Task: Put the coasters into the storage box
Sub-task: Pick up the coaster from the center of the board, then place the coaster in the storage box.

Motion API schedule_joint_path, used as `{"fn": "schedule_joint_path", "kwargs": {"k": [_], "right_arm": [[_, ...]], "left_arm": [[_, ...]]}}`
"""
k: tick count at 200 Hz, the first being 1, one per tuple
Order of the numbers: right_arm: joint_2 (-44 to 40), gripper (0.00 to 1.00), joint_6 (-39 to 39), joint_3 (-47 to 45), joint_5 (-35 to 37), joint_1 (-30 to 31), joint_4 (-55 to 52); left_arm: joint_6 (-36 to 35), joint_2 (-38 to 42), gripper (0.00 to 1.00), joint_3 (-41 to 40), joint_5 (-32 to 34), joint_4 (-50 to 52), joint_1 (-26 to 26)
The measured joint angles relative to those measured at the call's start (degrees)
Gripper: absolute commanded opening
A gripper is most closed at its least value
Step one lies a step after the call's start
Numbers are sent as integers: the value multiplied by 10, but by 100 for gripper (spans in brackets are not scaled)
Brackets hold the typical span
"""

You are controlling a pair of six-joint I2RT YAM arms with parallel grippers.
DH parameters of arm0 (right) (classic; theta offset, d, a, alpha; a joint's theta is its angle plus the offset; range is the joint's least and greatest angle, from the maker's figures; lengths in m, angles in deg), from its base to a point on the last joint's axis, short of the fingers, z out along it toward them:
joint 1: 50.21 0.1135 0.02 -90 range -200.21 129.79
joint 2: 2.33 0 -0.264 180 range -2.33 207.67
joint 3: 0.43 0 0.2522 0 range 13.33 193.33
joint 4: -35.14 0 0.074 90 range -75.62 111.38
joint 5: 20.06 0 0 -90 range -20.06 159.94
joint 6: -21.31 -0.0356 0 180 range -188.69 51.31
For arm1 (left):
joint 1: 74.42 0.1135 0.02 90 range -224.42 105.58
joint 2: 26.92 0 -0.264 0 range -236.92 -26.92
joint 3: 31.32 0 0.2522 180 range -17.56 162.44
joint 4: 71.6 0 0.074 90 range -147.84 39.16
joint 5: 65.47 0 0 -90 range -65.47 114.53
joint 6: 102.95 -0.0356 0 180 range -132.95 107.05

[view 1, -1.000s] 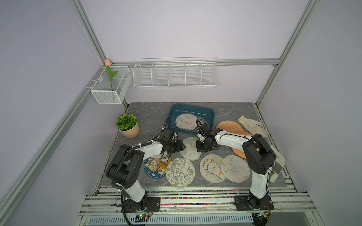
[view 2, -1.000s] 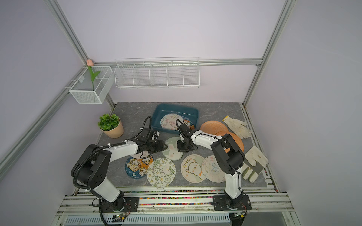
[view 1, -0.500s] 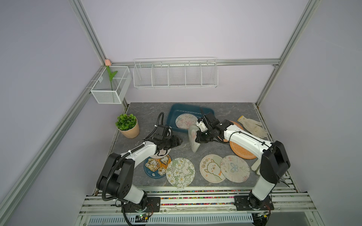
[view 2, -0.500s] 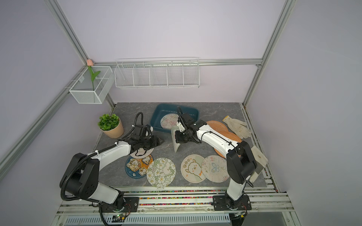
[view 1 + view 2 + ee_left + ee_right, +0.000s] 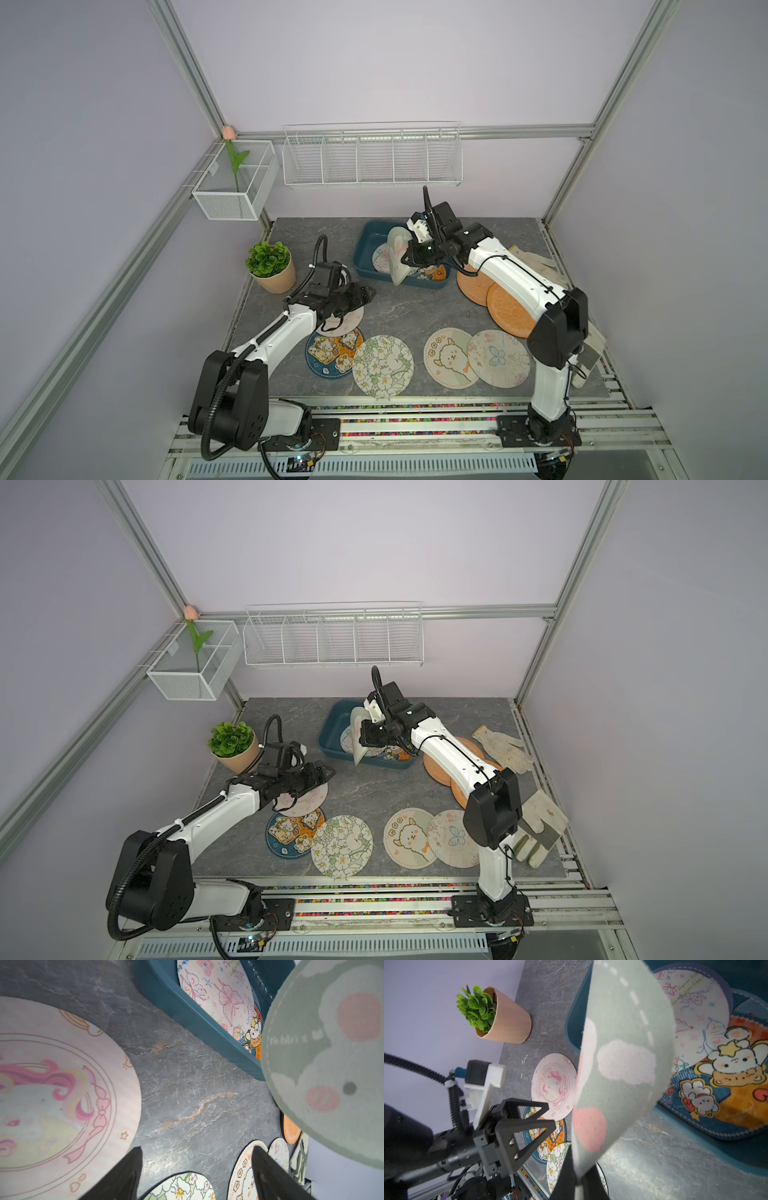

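Note:
The rabbit coaster still hangs across the front rim of the box, so my right gripper next needs to move outward and down over the butterfly coaster [image 5: 380, 258] [image 5: 700, 1016] and release it inside the box.
My right gripper [image 5: 405, 261] [image 5: 578, 1180] is shut on the edge of a pale green rabbit coaster [image 5: 397, 257] [image 5: 332, 1053]. The coaster hangs on edge over the front rim of the teal storage box [image 5: 360, 253] [image 5: 571, 1022]. A butterfly coaster [image 5: 695, 1012] and a blue bunny coaster [image 5: 726, 1084] lie inside the box. My left gripper [image 5: 370, 295] [image 5: 196, 1149] is open and empty, low over bare table beside a pink unicorn coaster [image 5: 345, 322]. Several more printed coasters [image 5: 382, 365] lie along the front, and two orange ones [image 5: 509, 307] lie under my right arm.
A potted plant [image 5: 270, 266] stands at the left, near my left arm. Off-white gloves [image 5: 503, 746] [image 5: 540, 825] lie along the right edge. White wire baskets [image 5: 372, 156] [image 5: 232, 183] hang on the back and left walls.
My right gripper has lifted the green coaster off the table's middle and carried it back over the box. My left gripper has opened wider and drawn away to the left.

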Motion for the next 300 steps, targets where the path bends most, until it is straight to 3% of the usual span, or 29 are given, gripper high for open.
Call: {"fn": "schedule_joint_path", "kwargs": {"k": [64,126,151,176,197,253,300], "right_arm": [[214,8,-20,224,0,-14,-8],[270,11,-47,231,13,-44,-10],[271,23,-52,221,23,-55,-19],[271,50,-48,215,45,-63,-41],[271,64,-36,207,64,-67,-57],[246,72,-19,127,86,-68,-68],[149,78,-19,49,83,-54,-57]], "left_arm": [[-28,20,83,-23,-22,41,96],[-70,16,83,3,-46,78,147],[-84,7,84,17,-53,85,154],[-89,5,84,19,-56,89,159],[-90,2,84,20,-56,88,161],[-91,-18,83,24,-56,86,161],[-93,-20,78,33,-42,90,171]]}}
